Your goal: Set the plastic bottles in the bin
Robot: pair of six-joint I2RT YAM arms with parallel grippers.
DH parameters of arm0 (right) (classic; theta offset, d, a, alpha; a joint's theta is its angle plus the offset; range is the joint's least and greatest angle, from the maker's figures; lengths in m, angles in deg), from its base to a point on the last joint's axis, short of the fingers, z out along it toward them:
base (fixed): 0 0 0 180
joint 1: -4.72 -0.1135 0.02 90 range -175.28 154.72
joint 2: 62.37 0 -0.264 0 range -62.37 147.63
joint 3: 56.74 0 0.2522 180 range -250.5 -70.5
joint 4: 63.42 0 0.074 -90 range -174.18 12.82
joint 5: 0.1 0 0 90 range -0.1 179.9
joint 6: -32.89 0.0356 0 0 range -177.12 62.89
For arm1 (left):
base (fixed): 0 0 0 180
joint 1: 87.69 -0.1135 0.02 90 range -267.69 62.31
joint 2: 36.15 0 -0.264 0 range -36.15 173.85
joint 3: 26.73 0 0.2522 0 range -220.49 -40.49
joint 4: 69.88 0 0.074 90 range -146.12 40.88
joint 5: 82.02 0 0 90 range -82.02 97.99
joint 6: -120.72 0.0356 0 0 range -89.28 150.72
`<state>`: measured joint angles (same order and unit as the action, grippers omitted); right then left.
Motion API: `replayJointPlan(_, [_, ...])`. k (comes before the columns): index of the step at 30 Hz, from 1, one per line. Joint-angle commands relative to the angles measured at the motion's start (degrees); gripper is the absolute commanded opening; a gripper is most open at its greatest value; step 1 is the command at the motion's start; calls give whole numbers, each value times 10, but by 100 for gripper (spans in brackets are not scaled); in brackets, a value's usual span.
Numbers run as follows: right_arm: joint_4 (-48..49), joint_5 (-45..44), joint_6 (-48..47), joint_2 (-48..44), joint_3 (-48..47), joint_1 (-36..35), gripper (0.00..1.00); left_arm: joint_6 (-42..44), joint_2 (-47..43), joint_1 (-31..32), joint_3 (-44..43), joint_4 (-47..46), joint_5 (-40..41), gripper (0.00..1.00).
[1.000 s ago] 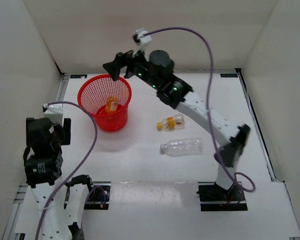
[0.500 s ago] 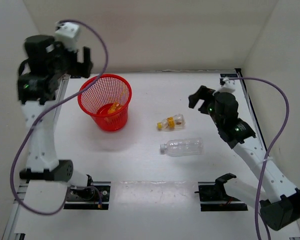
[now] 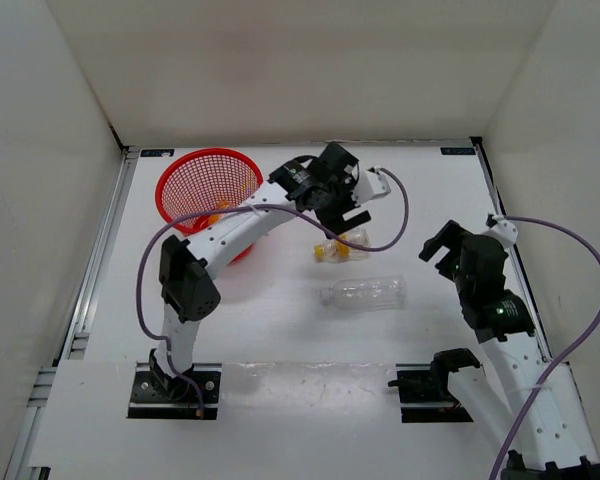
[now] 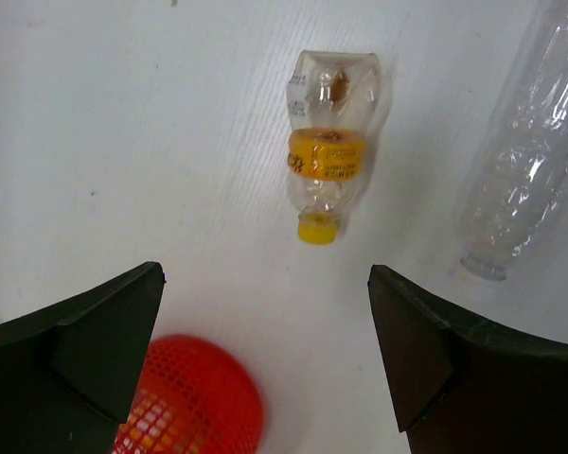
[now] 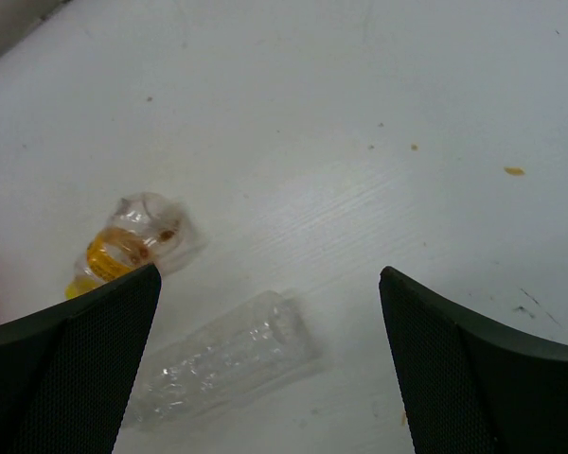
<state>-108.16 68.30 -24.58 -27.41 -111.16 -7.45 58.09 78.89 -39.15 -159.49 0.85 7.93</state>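
Observation:
I should lower my left gripper onto the orange label (image 3: 343,247) (image 4: 326,154) around the middle of the small clear bottle, because its open fingers already face each other across the width of the bottle.
The bin, a red mesh basket (image 3: 185,185), stands at the back left with the orange bottle (image 3: 219,208) inside. The small clear bottle with yellow cap (image 3: 342,246) lies mid-table; it also shows in the left wrist view (image 4: 327,156) and the right wrist view (image 5: 128,246). The larger clear bottle (image 3: 363,293) lies just in front of it, also in the left wrist view (image 4: 530,161) and the right wrist view (image 5: 218,364). My left gripper (image 3: 332,212) hovers open above the small bottle, empty (image 4: 265,350). My right gripper (image 3: 438,243) is open and empty (image 5: 270,359), right of both bottles.
White walls enclose the table on three sides. My left arm (image 3: 230,235) reaches diagonally across the basket's front. The basket's side (image 4: 185,397) shows between my left fingers, close below the wrist.
My left arm swung from the left of the basket to above the small yellow-capped bottle. My right arm drew back a long way toward the near right. The bottles have not moved.

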Motion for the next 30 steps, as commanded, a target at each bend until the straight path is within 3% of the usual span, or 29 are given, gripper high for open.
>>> replayJointPlan(1, [-49, -24, 2, -21, 8, 8, 99, 26, 34, 1, -26, -31, -8, 100])
replayJointPlan(7, [-77, -42, -9, -48, 13, 8, 99, 11, 130, 1, -32, -56, 0, 100])
replayJointPlan(19, [-87, -42, -31, -31, 8, 8, 99, -13, 200, 1, -32, -71, -64, 99])
replayJointPlan(21, [-87, -42, -31, -31, 8, 8, 99, -13, 211, 1, -32, -71, -59, 87])
replayJointPlan(22, [-87, -42, -31, -31, 8, 8, 99, -13, 211, 1, -32, -71, -59, 77])
replayJointPlan(25, [-87, -48, -36, -37, 2, 8, 99, -5, 204, 1, -5, -71, -71, 71])
replayJointPlan(29, [-93, -48, -36, -37, -8, 8, 99, 1, 199, 1, -5, -66, -65, 55])
replayJointPlan(30, [-93, -48, -36, -37, -8, 8, 99, 1, 199, -5, -5, -66, -65, 41])
